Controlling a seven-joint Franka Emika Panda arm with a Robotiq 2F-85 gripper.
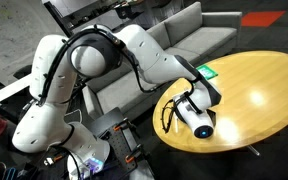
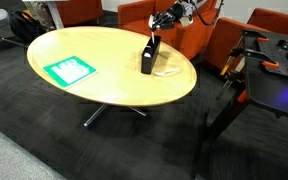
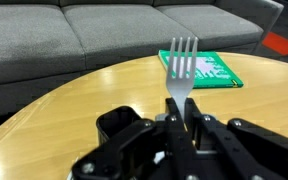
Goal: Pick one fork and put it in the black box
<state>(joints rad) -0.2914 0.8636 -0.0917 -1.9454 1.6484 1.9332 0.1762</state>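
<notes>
My gripper moves down toward the box's open top (image 3: 121, 121) next and releases the fork there, because the silver fork (image 3: 183, 60) is still held above the black box.
My gripper (image 3: 182, 125) is shut on a silver fork (image 3: 183, 60), whose tines point away from the wrist camera over the round wooden table (image 3: 94, 95). In an exterior view the gripper (image 2: 172, 17) hangs above the table's far edge. The black box (image 2: 149, 55) stands on the table below and in front of it. Something pale and silvery (image 2: 168, 71), perhaps more cutlery, lies beside the box; it is too small to tell. In the exterior view from behind the arm, the gripper (image 1: 198, 108) is over the table and the box is hidden.
A flat green-and-white pad (image 2: 69, 69) lies on the table, also in the wrist view (image 3: 206, 68) and an exterior view (image 1: 209, 72). A grey sofa (image 3: 104, 35) stands beyond the table. Orange chairs (image 2: 144, 15) ring its far side.
</notes>
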